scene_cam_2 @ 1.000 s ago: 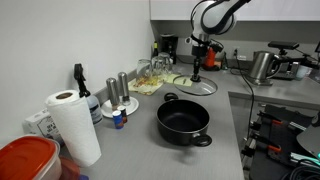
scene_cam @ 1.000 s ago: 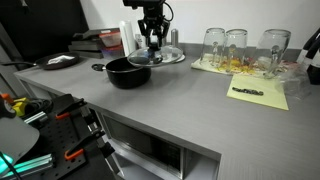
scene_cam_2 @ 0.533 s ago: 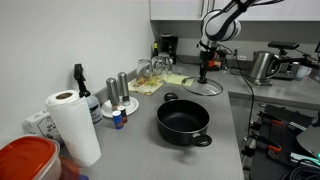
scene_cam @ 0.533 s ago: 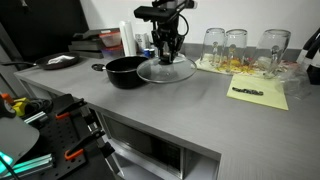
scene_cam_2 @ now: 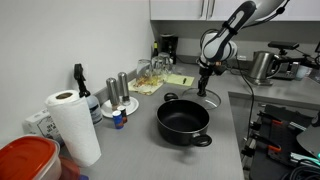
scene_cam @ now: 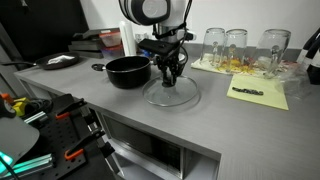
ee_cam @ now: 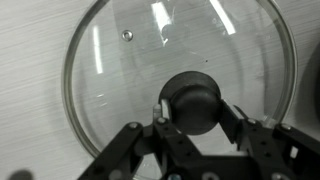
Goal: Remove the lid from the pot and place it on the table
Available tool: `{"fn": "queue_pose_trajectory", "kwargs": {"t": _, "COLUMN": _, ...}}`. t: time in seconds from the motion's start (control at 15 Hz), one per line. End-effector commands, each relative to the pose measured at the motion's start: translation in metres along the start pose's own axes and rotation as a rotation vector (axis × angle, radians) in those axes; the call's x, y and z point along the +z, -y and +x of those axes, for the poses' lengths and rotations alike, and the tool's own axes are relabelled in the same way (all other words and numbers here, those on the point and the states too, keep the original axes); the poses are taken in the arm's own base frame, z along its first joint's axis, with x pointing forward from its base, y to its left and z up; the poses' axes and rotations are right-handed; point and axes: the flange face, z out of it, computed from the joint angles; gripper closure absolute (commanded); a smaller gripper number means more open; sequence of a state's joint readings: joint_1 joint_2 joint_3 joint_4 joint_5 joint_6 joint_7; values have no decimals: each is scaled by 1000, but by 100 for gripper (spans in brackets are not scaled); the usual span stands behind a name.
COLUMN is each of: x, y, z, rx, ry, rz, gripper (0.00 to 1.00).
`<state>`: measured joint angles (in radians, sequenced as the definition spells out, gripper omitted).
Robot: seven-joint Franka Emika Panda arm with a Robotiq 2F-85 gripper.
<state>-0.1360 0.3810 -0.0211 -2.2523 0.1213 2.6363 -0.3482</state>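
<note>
Next, my gripper carries the lid slightly down to the grey table before I release the knob, since the lid is apart from the pot.
The glass lid with a metal rim and black knob hangs low over the grey table, right of the pot in this view. It also shows in an exterior view and fills the wrist view. My gripper stands upright over it, fingers shut on the knob. The black pot stands open and empty, apart from the lid.
Glass jars and a yellow paper sheet with a dark object lie beyond the lid. A paper towel roll, red container, shakers and a kettle stand around.
My gripper has lowered the lid, already beside the pot, to just above the table surface. The pot has not moved.
</note>
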Motion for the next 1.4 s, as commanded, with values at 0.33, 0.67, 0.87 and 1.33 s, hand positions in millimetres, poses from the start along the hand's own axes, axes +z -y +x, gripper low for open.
{"fn": "queue_pose_trajectory", "kwargs": {"t": 0.33, "x": 28, "y": 5, "z": 1, "rx": 44, "ry": -17, "rz": 4, "gripper": 75}}
{"fn": "queue_pose_trajectory", "kwargs": {"t": 0.67, "x": 29, "y": 7, "z": 1, "rx": 43, "ry": -15, "rz": 6, "gripper": 28}}
{"fn": "queue_pose_trajectory", "kwargs": {"t": 0.87, "x": 26, "y": 8, "z": 2, "rx": 41, "ry": -21, "rz": 6, "gripper": 11}}
{"fn": "queue_pose_trajectory", "kwargs": {"t": 1.33, "x": 21, "y": 12, "z": 5, "rx": 18, "ry": -16, "rz": 13, "gripper": 0}}
